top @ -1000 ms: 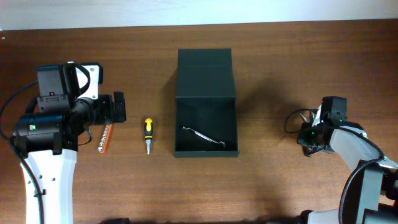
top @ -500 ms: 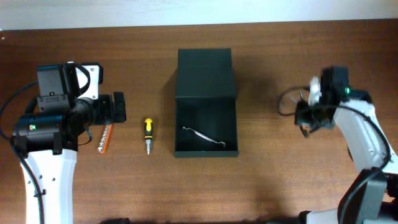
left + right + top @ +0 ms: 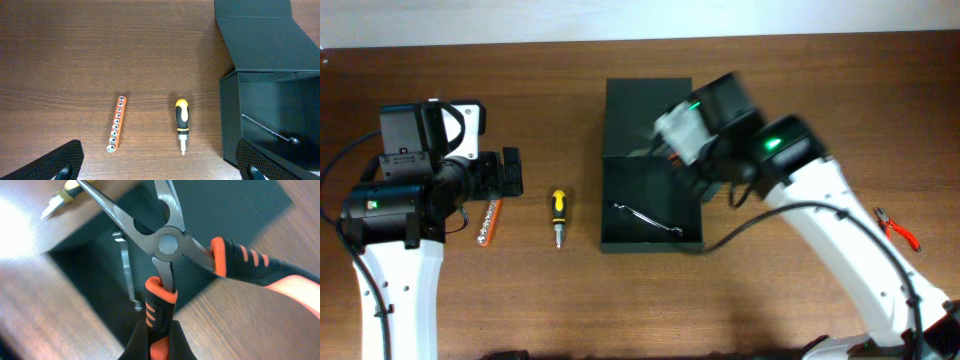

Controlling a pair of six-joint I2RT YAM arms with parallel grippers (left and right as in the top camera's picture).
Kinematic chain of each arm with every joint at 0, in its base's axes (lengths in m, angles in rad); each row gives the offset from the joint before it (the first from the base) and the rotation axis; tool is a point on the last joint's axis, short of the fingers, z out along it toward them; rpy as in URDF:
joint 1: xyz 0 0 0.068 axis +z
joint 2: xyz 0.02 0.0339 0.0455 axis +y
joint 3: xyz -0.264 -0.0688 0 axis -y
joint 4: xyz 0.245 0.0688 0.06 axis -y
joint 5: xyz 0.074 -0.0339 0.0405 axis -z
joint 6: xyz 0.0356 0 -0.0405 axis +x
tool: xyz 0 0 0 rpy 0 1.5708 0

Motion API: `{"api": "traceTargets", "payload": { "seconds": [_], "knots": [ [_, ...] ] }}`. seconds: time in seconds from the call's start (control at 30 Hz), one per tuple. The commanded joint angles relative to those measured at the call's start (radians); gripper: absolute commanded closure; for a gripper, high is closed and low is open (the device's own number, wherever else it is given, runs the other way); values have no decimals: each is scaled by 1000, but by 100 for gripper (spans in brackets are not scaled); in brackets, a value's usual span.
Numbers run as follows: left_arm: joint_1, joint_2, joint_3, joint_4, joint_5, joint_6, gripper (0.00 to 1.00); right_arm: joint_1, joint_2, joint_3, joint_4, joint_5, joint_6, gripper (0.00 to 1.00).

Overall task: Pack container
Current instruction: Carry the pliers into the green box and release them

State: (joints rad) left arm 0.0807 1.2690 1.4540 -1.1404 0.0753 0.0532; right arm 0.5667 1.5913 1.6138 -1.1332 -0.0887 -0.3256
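My right gripper should go down and left in the overhead view, toward the container's bottom, and release the pliers (image 3: 168,244), as the container's lid is open.
The container (image 3: 650,105), a dark green-black box with its flap lid open toward the back, stands mid-table; it also shows in the left wrist view (image 3: 260,55) and the right wrist view (image 3: 240,210). A thin silver tool (image 3: 645,220) lies inside it. My right gripper (image 3: 660,152) hovers over the box's back edge, shut on one handle of orange-and-black pliers (image 3: 168,244), whose jaws are spread; the fingers (image 3: 160,340) clamp that handle. My left gripper (image 3: 510,172) is open and empty left of the box, with its fingers wide apart in the left wrist view (image 3: 162,165).
A yellow-and-black screwdriver (image 3: 558,215) and an orange bit holder (image 3: 488,222) lie left of the box, below my left gripper. A small red-handled tool (image 3: 898,228) lies on the table at the far right.
My right arm has swung from the far right of the table leftward to above the container, carrying the pliers. The left arm has not moved.
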Motion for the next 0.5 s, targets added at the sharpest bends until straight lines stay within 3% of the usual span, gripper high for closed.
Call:
{"api": "traceTargets", "payload": {
  "seconds": [0.0,0.47],
  "knots": [
    [-2,-7,10,3,8,16,1,68,27,12,2,52,-63,96],
    [-2,-7,9,3,7,16,1,92,412,12,37,23,-58,96]
  ]
}}
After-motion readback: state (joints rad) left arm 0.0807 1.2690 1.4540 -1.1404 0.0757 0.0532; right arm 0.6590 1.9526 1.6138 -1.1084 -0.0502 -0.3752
